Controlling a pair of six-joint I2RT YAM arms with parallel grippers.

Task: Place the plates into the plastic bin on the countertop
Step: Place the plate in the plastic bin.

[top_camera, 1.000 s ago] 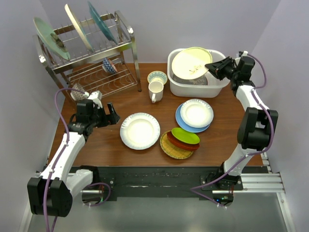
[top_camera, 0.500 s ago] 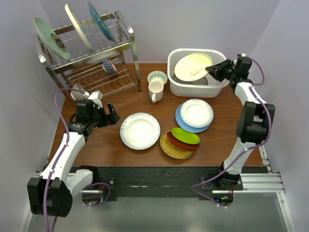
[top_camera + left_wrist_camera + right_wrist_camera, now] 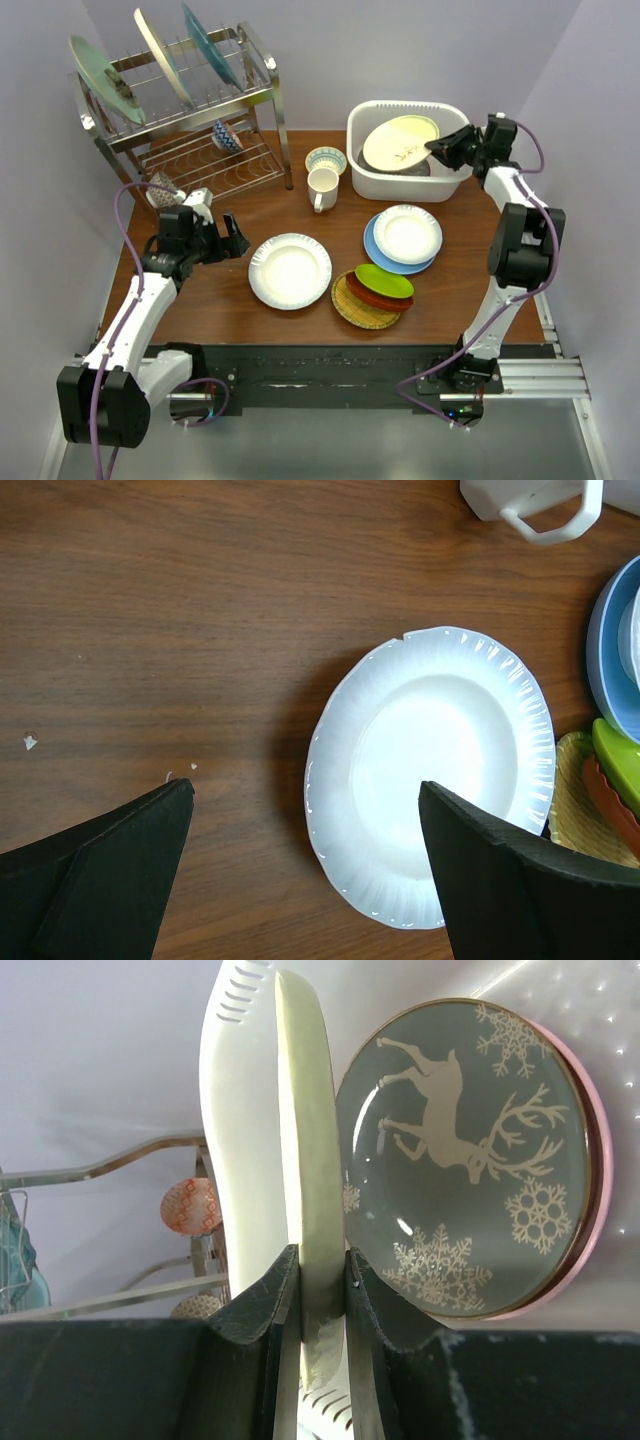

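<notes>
I should next bring the tilted cream plate down with my right gripper toward the dark deer plate [image 3: 466, 1160] inside the bin, and then let go of the cream plate's rim.
My right gripper [image 3: 440, 148] [image 3: 320, 1270] is shut on the rim of a cream plate with a twig [image 3: 400, 142] [image 3: 310, 1140]. I hold it tilted inside the white plastic bin [image 3: 410, 186] [image 3: 235, 1110], over a dark deer plate [image 3: 460, 1160] that lies on a pink plate [image 3: 597, 1190]. My left gripper [image 3: 238, 240] [image 3: 305, 783] hangs open just left of a white plate [image 3: 290, 270] [image 3: 430, 770] on the countertop [image 3: 200, 300]. A white plate on a blue-rimmed one [image 3: 405, 235] lies right of it. Lime green [image 3: 384, 280], red-orange and yellow woven plates are stacked nearby.
A metal dish rack [image 3: 190, 120] with plates on edge and a small bowl stands at the back left. A patterned bowl [image 3: 325, 158] and a white mug [image 3: 322, 188] [image 3: 530, 505] sit between the rack and the bin.
My right gripper has lowered the cream plate, which is now tilted more steeply and sits deeper in the bin. The left arm has not moved.
</notes>
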